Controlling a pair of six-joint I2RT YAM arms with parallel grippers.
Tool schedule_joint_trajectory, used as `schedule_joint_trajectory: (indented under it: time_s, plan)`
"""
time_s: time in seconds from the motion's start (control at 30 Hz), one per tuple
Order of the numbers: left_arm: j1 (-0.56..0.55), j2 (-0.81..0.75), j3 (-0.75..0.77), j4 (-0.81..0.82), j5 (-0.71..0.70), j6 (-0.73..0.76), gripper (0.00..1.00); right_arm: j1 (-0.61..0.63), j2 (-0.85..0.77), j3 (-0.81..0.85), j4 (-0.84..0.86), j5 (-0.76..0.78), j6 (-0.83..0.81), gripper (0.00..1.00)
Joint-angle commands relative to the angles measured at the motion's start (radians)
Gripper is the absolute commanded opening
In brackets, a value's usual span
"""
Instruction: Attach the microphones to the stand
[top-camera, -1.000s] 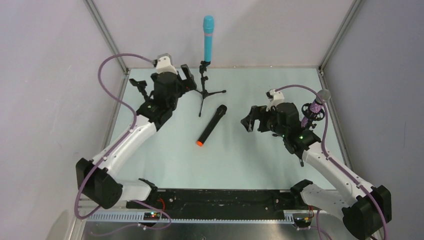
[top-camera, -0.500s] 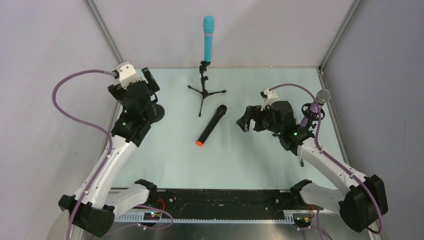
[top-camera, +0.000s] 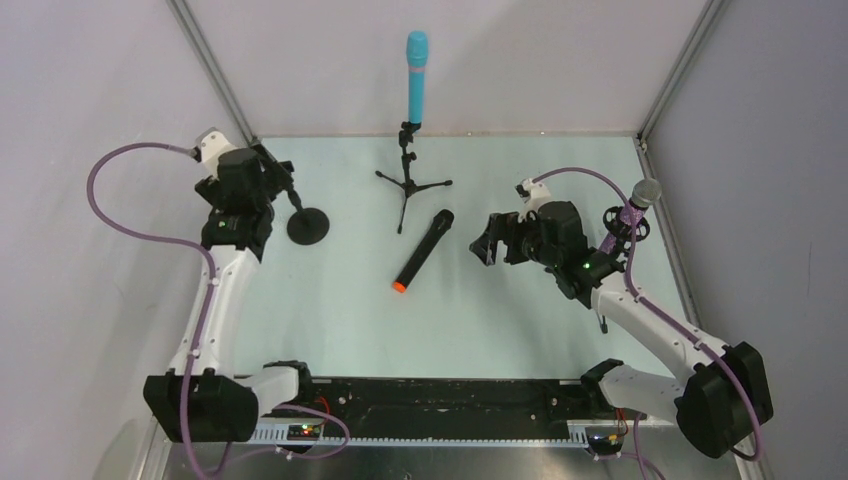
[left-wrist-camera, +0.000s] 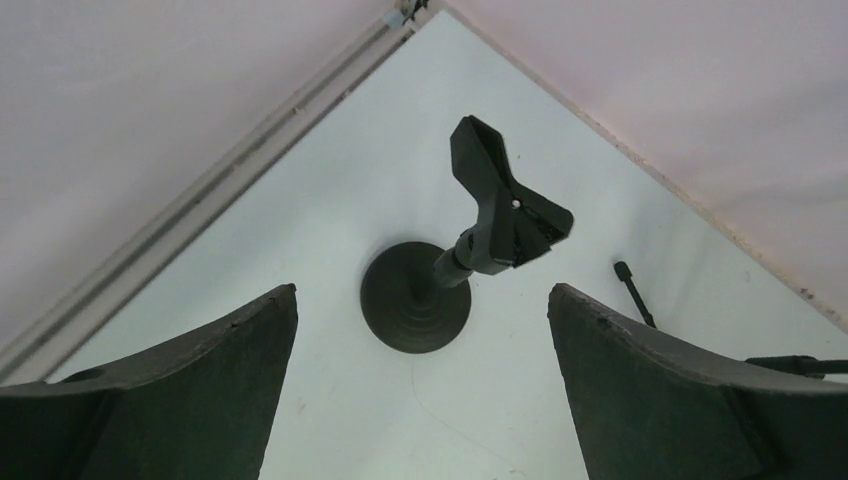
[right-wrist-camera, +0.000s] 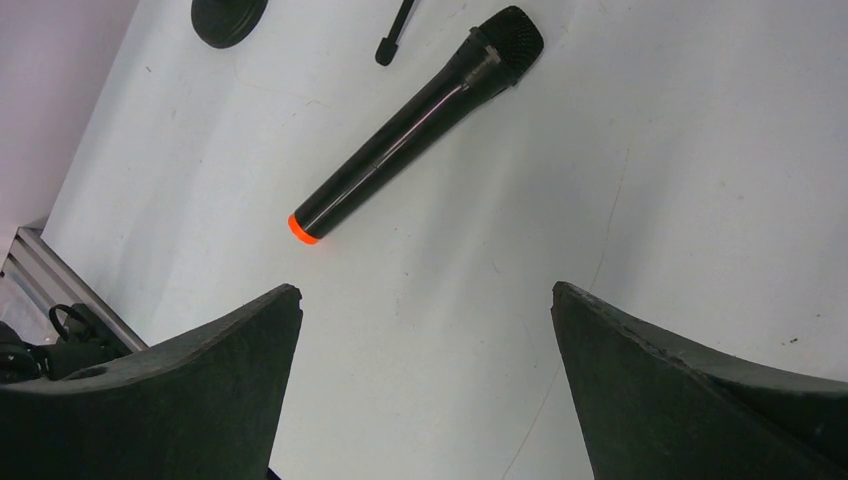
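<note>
The left gripper moves outward onto the round-base stand's empty black clip next, since the clip is still beyond its fingers.
The turquoise microphone stands upright in the tripod stand at the back. On the table's middle lies the black microphone, its orange end toward me. The purple glitter microphone sits tilted in a stand at the right edge. A round-base stand with an empty clip stands at the left. My left gripper is open, just left of this stand. My right gripper is open and empty, right of the black microphone.
Grey walls with metal frame rails close in the table at the back and both sides. One tripod leg tip reaches toward the black microphone. Purple cables loop from both arms.
My left arm has swung left, away from the tripod stand, uncovering the round-base stand. My right gripper has crept slightly left toward the black microphone. Both stay open.
</note>
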Motion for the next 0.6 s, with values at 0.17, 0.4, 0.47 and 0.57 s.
schedule_joint_trajectory:
  time_s: [0.17, 0.4, 0.47, 0.57]
  plan:
    - [0.161, 0.125, 0.103, -0.056, 0.306, -0.211, 0.98, 0.015, 0.031, 0.001, 0.035, -0.039, 0.024, 0.99]
    - [0.167, 0.236, 0.194, -0.056, 0.347, -0.218, 0.98, 0.023, 0.037, 0.001, 0.041, -0.047, 0.027, 1.0]
    - [0.167, 0.267, 0.215, -0.056, 0.361, -0.221, 0.98, 0.024, 0.038, 0.001, 0.039, -0.045, 0.025, 0.99]
    - [0.167, 0.315, 0.243, -0.056, 0.385, -0.228, 1.0, 0.025, 0.041, 0.001, 0.037, -0.036, 0.021, 0.99]
